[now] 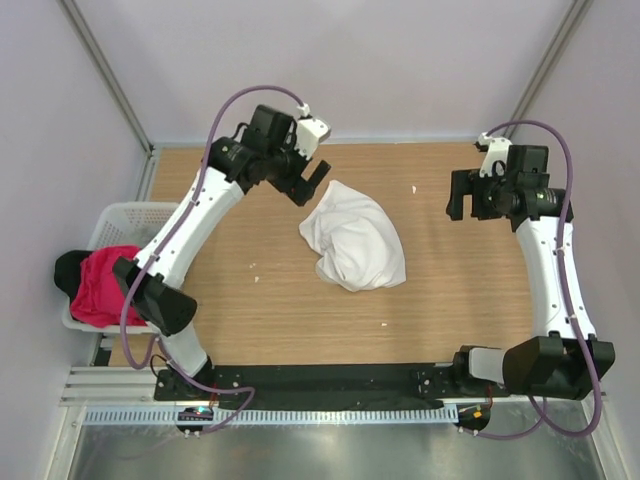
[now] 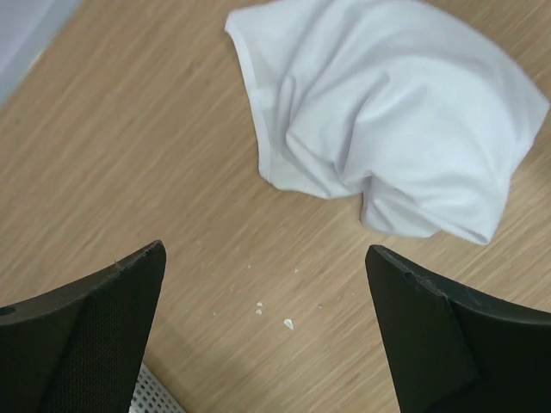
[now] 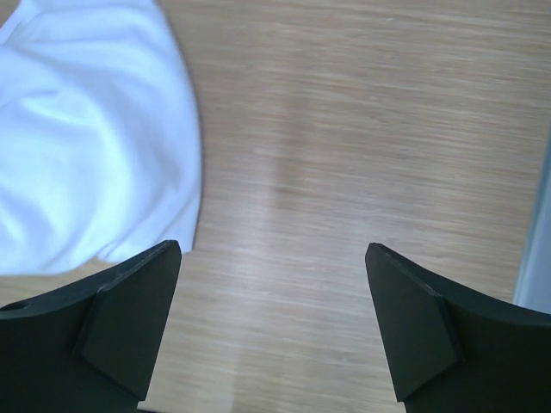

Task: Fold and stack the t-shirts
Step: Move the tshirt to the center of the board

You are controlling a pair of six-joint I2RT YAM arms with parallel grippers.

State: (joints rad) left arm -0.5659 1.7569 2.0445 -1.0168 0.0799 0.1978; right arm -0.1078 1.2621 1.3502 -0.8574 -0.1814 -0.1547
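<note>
The white t-shirt's basket-side corner (image 1: 304, 230) sticks out onto bare wood below my right gripper, to its left in the top view, so I will cross the t-shirt and go down there next.
A crumpled white t-shirt (image 1: 353, 238) lies in a heap in the middle of the wooden table; it also shows in the left wrist view (image 2: 387, 112) and the right wrist view (image 3: 86, 129). A pink-red t-shirt (image 1: 105, 285) and a black t-shirt (image 1: 68, 270) lie in the basket at the left. My left gripper (image 1: 312, 185) is open and empty, just beyond the white shirt's far left edge. My right gripper (image 1: 458, 205) is open and empty, to the right of the shirt and apart from it.
A white plastic lattice basket (image 1: 125, 215) stands off the table's left edge. Small white crumbs (image 2: 288, 323) dot the wood. Grey walls close in the back and sides. A metal rail (image 1: 300, 410) runs along the near edge.
</note>
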